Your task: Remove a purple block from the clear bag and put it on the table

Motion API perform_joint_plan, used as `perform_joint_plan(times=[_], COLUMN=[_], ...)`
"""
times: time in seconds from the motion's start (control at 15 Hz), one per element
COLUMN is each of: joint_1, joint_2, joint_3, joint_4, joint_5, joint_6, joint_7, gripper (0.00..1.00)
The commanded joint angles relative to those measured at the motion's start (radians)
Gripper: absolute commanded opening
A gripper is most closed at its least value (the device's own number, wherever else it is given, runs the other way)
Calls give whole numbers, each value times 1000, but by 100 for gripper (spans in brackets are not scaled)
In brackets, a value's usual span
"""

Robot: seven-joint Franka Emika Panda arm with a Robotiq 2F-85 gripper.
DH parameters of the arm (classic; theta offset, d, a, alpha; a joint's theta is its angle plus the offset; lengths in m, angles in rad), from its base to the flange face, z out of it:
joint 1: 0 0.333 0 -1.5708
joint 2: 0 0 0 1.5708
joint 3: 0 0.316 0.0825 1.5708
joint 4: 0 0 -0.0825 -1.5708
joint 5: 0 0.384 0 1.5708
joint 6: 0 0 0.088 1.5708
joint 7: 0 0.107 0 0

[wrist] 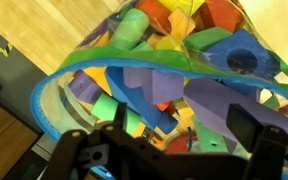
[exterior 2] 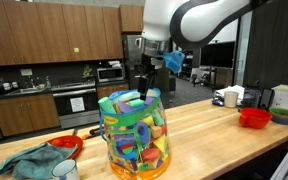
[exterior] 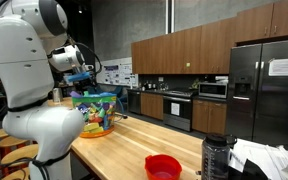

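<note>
My gripper should go down and close around the smaller purple block (exterior 2: 137, 102) (wrist: 155, 83), because the block sits inside the blue rim.
A clear bag (exterior: 94, 112) full of colourful foam blocks stands upright on the wooden table (exterior: 134, 140); it also shows in an exterior view (exterior 2: 134, 135). My gripper (exterior 2: 144, 84) hangs just above the bag's open top, also seen in an exterior view (exterior: 81, 82). In the wrist view the gripper (wrist: 184, 122) is open, its two fingers spread over the bag's blue rim (wrist: 54, 85). A large purple block (wrist: 149, 85) lies near the top of the pile between the fingers. Nothing is held.
A red bowl (exterior: 163, 167) sits on the table, also seen in an exterior view (exterior 2: 254, 118) next to a green bowl (exterior 2: 284, 115). A teal cloth (exterior 2: 29, 160) and another red bowl (exterior 2: 66, 145) lie beside the bag. A dark jar (exterior: 214, 155) and white mug (exterior: 269, 160) stand near the table's end.
</note>
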Motion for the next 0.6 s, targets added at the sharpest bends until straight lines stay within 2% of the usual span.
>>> perform_joint_plan(times=[0.0,0.07,0.53], joint_1=[4,9,-8], joint_2=[2,-3,38], joint_3=[-3,-8,-4], joint_4=[4,0,3], joint_5=[-1,19,-39], joint_6=[-4,2,7], joint_7=[1,-13,32], gripper=[100,100,100])
